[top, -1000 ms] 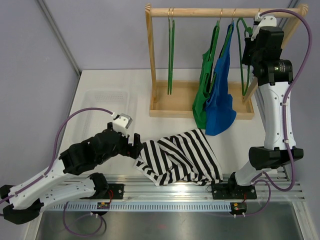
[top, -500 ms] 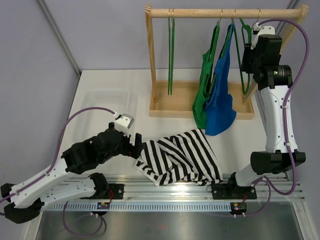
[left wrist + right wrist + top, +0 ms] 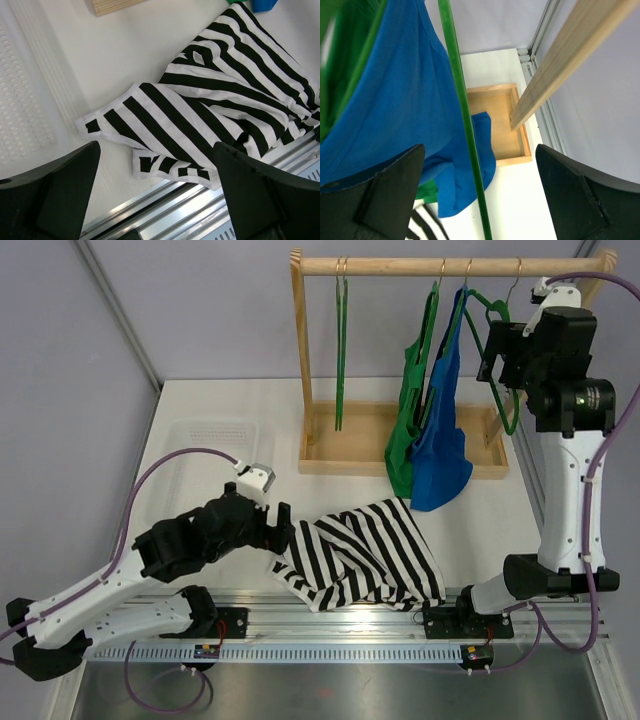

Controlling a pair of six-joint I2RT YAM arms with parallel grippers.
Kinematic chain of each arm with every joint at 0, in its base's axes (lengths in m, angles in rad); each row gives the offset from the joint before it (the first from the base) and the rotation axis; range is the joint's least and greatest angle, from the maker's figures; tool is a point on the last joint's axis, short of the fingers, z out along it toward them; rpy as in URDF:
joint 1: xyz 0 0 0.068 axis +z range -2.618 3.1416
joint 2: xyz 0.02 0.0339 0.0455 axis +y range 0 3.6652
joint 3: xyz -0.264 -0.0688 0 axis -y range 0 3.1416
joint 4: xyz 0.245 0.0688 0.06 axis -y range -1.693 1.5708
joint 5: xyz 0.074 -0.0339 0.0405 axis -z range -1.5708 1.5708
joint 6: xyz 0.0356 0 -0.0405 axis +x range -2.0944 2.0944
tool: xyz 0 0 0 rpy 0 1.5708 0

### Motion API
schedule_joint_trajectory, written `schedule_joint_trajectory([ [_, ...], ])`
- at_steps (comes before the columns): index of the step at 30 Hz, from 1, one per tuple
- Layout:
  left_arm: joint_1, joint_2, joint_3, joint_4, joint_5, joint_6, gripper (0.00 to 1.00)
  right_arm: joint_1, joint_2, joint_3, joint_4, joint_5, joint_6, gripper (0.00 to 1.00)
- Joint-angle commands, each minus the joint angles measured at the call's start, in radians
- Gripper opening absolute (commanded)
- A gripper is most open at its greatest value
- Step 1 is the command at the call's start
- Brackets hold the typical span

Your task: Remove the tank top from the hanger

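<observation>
My left gripper needs to go to the right in the top view next and down onto the middle of the tank top, where the cloth gathers in folds.
The black-and-white striped tank top (image 3: 358, 555) lies crumpled on the table by the front rail, off any hanger. My left gripper (image 3: 283, 531) hovers at its left edge, open and empty; in the left wrist view the tank top (image 3: 215, 115) lies beyond the gripper (image 3: 157, 197). An empty green hanger (image 3: 510, 418) hangs from the right end of the wooden rod (image 3: 400, 264). My right gripper (image 3: 497, 352) is open, and the hanger's bar (image 3: 465, 125) runs loose between its fingers.
A blue tank top (image 3: 441, 435) and a green one (image 3: 410, 410) hang on hangers from the wooden rack. Another empty green hanger (image 3: 341, 350) hangs at its left. The rack's tray base (image 3: 350, 445) sits behind. A clear plastic tray (image 3: 205, 445) lies at the left, the metal rail (image 3: 330, 625) in front.
My right gripper has opened off the green hanger and drawn back to the right; the hanger now swings free on the rod. The left arm has edged slightly right.
</observation>
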Motion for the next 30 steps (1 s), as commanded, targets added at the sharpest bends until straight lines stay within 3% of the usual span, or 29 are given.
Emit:
schedule_joint_trajectory([
  [1,-0.027,0.076,0.057,0.107,0.013,-0.053,0.99,-0.006,-0.107,0.077,-0.080,-0.020,0.056,1.00],
  [8,-0.160,0.324,0.154,0.235,-0.053,-0.087,0.99,-0.006,-0.322,-0.041,-0.085,-0.020,0.117,0.99],
  [18,-0.223,0.708,0.253,0.334,0.039,-0.069,0.99,-0.006,-0.600,-0.296,-0.048,-0.422,0.171,1.00],
  [25,-0.250,0.909,0.223,0.323,0.025,-0.133,0.99,-0.005,-0.681,-0.359,0.018,-0.517,0.191,0.99],
  [28,-0.251,0.957,0.185,0.346,0.036,-0.164,0.89,-0.008,-0.684,-0.368,0.027,-0.565,0.200,0.99],
  [30,-0.253,0.969,0.163,0.372,0.060,-0.175,0.77,-0.006,-0.683,-0.377,0.033,-0.585,0.203,0.99],
])
